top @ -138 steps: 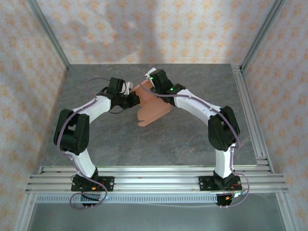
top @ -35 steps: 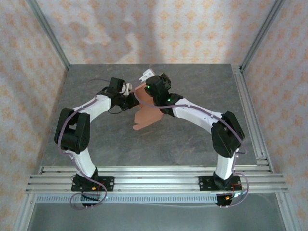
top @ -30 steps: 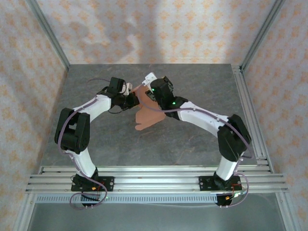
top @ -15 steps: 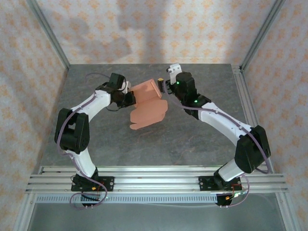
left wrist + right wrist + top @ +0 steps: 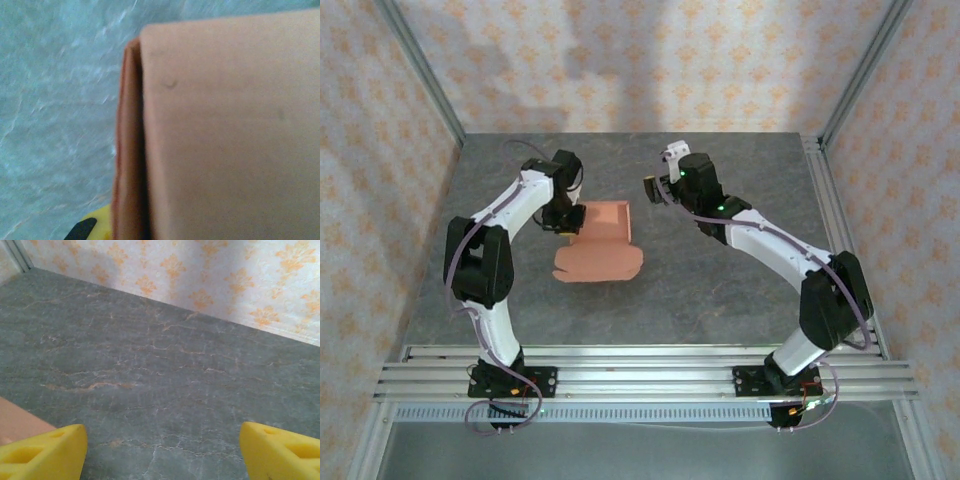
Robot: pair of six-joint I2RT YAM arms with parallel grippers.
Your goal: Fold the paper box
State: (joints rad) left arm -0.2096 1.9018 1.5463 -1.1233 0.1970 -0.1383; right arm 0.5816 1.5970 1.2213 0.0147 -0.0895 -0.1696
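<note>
My left gripper draws back with the box's edge next and releases it over the bare tabletop [image 5: 546, 260] beside the flap, which lies back from my gripper.
The paper box [image 5: 602, 243] is salmon-pink card, partly folded, with a raised square part at the back and a flat flap lying toward the front. My left gripper [image 5: 568, 222] is shut on the box's left edge. In the left wrist view the paper box [image 5: 225, 130] shows a folded double edge on its left, and one yellow fingertip [image 5: 92, 229] peeks out beneath it. My right gripper [image 5: 656, 186] stands open to the right of the box, apart from it. In the right wrist view its yellow fingertips [image 5: 45, 450] spread wide over bare table, and a corner of the paper box [image 5: 15, 422] sits at the lower left.
The grey stone-patterned table [image 5: 720, 290] is walled by patterned panels on three sides. An aluminium rail [image 5: 840, 230] runs along the right edge, and more rails [image 5: 640, 365] cross the front by the arm bases.
My right gripper has let go of the box and drawn back to the right. My left arm has swung the box leftward and nearer, so it now lies flatter.
</note>
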